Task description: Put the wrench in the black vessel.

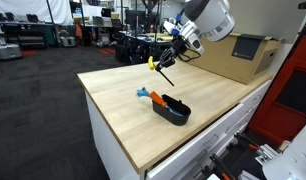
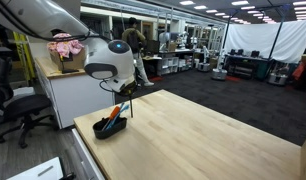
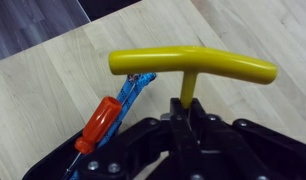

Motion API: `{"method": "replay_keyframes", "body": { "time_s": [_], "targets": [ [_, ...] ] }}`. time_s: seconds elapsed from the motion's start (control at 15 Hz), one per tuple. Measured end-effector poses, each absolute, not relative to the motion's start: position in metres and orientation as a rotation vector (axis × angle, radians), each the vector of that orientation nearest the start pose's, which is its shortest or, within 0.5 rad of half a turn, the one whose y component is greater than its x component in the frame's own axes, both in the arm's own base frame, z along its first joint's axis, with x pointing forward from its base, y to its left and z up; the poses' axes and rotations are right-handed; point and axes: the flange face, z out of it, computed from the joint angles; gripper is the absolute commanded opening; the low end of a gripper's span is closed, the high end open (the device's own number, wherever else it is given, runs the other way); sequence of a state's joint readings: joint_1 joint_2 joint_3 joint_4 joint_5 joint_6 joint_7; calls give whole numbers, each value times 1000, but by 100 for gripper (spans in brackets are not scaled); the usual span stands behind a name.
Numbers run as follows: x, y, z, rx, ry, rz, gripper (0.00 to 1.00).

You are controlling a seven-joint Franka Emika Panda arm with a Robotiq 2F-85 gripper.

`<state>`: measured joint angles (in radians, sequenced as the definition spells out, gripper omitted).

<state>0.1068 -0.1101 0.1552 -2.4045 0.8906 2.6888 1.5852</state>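
The blue-and-orange object fills one end, so my gripper will next turn, move down to the black vessel's open space and release the wrench [image 1: 152, 64].
My gripper [image 1: 166, 62] is shut on the wrench [image 1: 152, 64] and holds it in the air above the wooden table [image 1: 208, 95]. In the wrist view the yellow T-handle [image 3: 193, 64] lies crosswise, and its thin dark shaft runs down between my jaws [image 3: 183, 105]. The black vessel [image 1: 174, 111] is a low glossy bowl that sits on the table below and in front of the gripper. It also shows in an exterior view [image 2: 109, 129], under my gripper [image 2: 127, 92]. An orange-handled screwdriver and a blue object [image 1: 147, 95] lean on the vessel's rim, and they show in the wrist view [image 3: 106, 118].
A large brown cardboard box [image 1: 243, 55] stands at the back of the table. The vessel sits near the table's front edge, above white drawers [image 1: 208, 145]. A counter with a pink cloth [image 2: 65, 45] and an office chair [image 2: 18, 110] stand beyond the table.
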Motion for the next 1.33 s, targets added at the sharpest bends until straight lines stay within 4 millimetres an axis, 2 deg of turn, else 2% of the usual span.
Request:
{"method": "replay_keyframes", "body": {
  "time_s": [0.27,0.33,0.73,1.07,1.33],
  "targets": [
    [494,104,388,-1301,2172,249,11],
    [494,104,388,-1301,2172,249,3],
    [488,105,385,-1280,2258,229,3],
    [476,112,397,-1100,2379,250,3],
    [468,128,403,-947,2438,304,3]
  ]
}}
